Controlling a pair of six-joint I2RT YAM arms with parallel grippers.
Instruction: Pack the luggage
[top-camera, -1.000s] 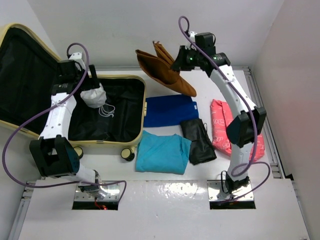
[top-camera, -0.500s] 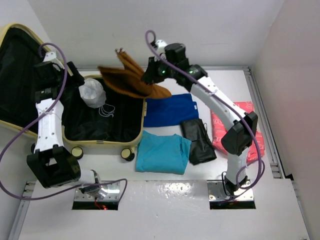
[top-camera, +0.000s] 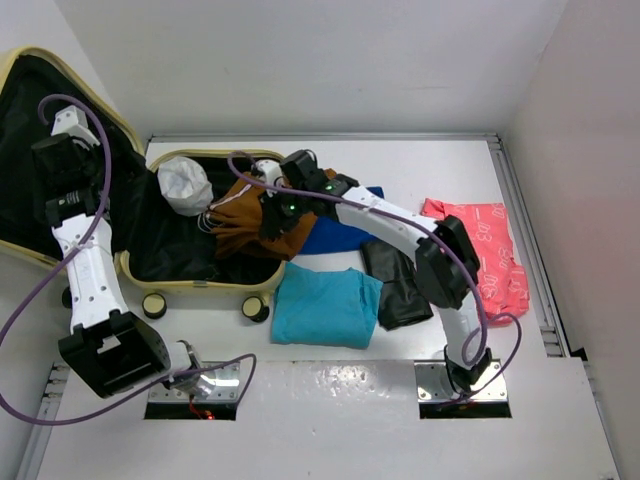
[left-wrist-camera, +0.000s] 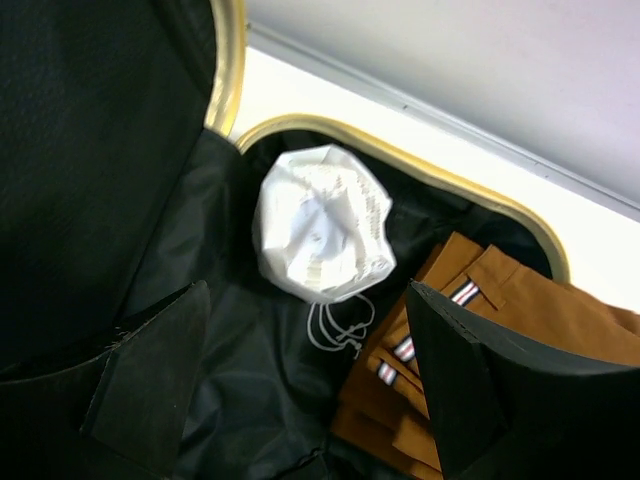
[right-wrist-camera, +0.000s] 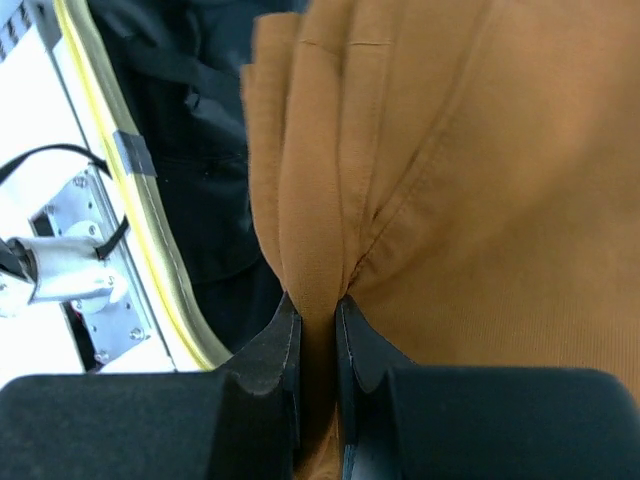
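Next, the right gripper moves back and down to release the brown garment (top-camera: 258, 225) in the tub's near part, since that place lies below it, toward my base.
The luggage (top-camera: 190, 286), a pale yellow hard-shell case with black lining, lies open at the left, its lid propped against the wall. A brown garment (top-camera: 258, 225) rests bunched in the right part of its tub, and my right gripper (top-camera: 279, 213) is shut on a fold of it (right-wrist-camera: 313, 300). In the tub's far left corner sits a white drawstring bag (top-camera: 184, 185). My left gripper (left-wrist-camera: 305, 290) hangs open over the lid side, looking down at the white bag (left-wrist-camera: 322, 222) and the brown garment (left-wrist-camera: 500, 320), with nothing between its fingers.
On the table right of the case lie a dark blue folded cloth (top-camera: 340, 238), a teal garment (top-camera: 325, 305), a black item (top-camera: 400, 280) and a coral-pink packet (top-camera: 485, 255). Two wheels (top-camera: 153, 304) stick out at the case's near side.
My right arm has swung left and down, carrying the brown garment from above the table's back edge into the case. My left arm has drawn back left over the lid.
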